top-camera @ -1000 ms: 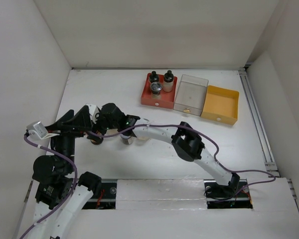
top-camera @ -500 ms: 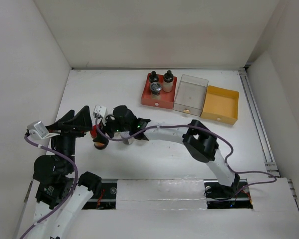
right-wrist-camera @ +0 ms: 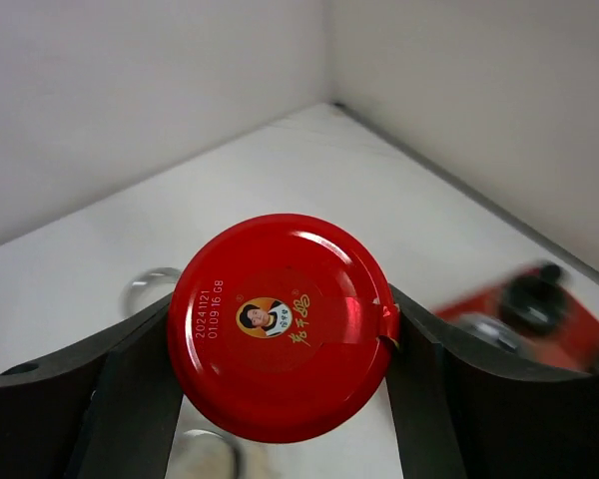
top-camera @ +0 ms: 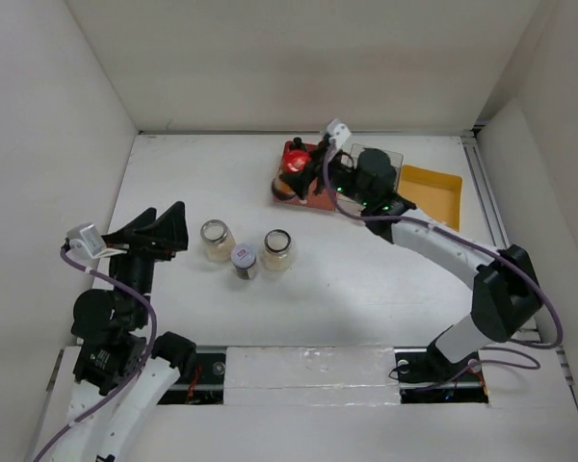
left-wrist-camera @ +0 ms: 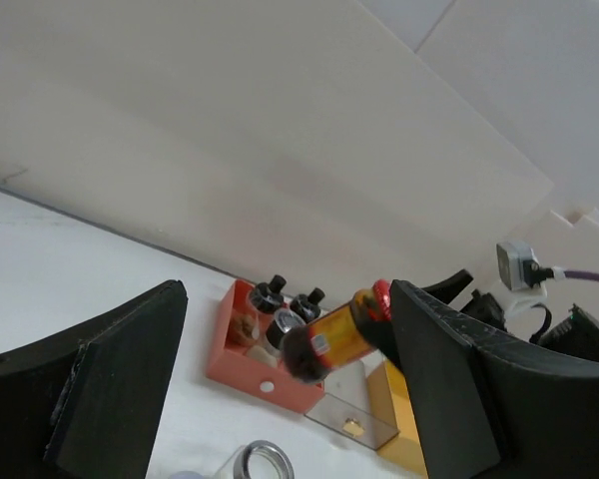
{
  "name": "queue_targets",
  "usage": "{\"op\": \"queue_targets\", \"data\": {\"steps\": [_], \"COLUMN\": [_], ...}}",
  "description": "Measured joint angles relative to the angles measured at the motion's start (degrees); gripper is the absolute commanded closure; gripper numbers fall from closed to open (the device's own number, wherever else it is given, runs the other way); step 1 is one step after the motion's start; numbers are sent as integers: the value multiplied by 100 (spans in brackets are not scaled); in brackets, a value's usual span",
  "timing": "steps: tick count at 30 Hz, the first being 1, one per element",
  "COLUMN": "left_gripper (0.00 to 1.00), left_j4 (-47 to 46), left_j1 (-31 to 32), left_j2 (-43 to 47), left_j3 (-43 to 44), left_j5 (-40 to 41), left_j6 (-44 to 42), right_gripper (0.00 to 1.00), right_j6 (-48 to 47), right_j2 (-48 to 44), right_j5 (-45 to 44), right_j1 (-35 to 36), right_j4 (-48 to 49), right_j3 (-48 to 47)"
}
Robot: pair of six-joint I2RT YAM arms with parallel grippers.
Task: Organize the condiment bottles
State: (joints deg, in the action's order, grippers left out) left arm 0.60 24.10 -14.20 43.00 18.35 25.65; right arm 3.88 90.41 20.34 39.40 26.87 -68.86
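My right gripper swings the tilted jar (top-camera: pixel 289 176) over the clear tray's far end (top-camera: pixel 379 152) next, turns and goes down, as bottles already stand in the red tray.
My right gripper (top-camera: pixel 304 166) is shut on a red-capped jar (top-camera: pixel 291 171) with dark orange contents and holds it tilted above the red tray (top-camera: pixel 320 199). In the right wrist view both fingers (right-wrist-camera: pixel 130 394) grip the jar just below the red cap (right-wrist-camera: pixel 283 324). The left wrist view shows the jar (left-wrist-camera: pixel 331 337) hanging over the tray (left-wrist-camera: pixel 248 365), where two black-capped bottles (left-wrist-camera: pixel 270 292) and a silver-capped one (left-wrist-camera: pixel 282 324) stand. Three more jars stand on the table: a pale one (top-camera: pixel 215 241), a small white-capped one (top-camera: pixel 244 261) and another pale one (top-camera: pixel 278 248). My left gripper (top-camera: pixel 171 231) is open and empty, left of them.
A clear tray (top-camera: pixel 371 183) and a yellow tray (top-camera: pixel 426 200) sit side by side right of the red tray, near the back wall. White walls close the table on the left, back and right. My right arm stretches across the right half of the table.
My right gripper has carried the red-capped jar from beside the left gripper, at the table's left, across to above the red tray at the back. The three jars stay on the table.
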Motion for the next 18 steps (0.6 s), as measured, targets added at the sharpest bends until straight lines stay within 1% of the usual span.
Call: {"op": "queue_targets", "data": {"steps": [3, 6, 9, 13, 18], "left_gripper": [22, 22, 22, 22, 22], "left_j4": [-48, -118, -105, 39, 223], "left_j1": [0, 0, 0, 0, 0], "left_j2": [-293, -643, -1110, -1967, -2660], "left_j3": [-2, -2, 28, 260, 398], "left_j5": [-356, -715, -1117, -1593, -1985], "left_j6": [33, 22, -31, -153, -278], "right_gripper": [47, 47, 47, 47, 47], "right_j6": [24, 11, -20, -63, -7], "right_j2": [-269, -273, -177, 378, 1467], "right_j5": [-260, -538, -879, -1187, -1145], "right_j1": [-820, -1543, -2109, -2509, -2800], "right_j4": [-179, -380, -466, -459, -483], "right_j3": [302, 330, 317, 81, -398]}}
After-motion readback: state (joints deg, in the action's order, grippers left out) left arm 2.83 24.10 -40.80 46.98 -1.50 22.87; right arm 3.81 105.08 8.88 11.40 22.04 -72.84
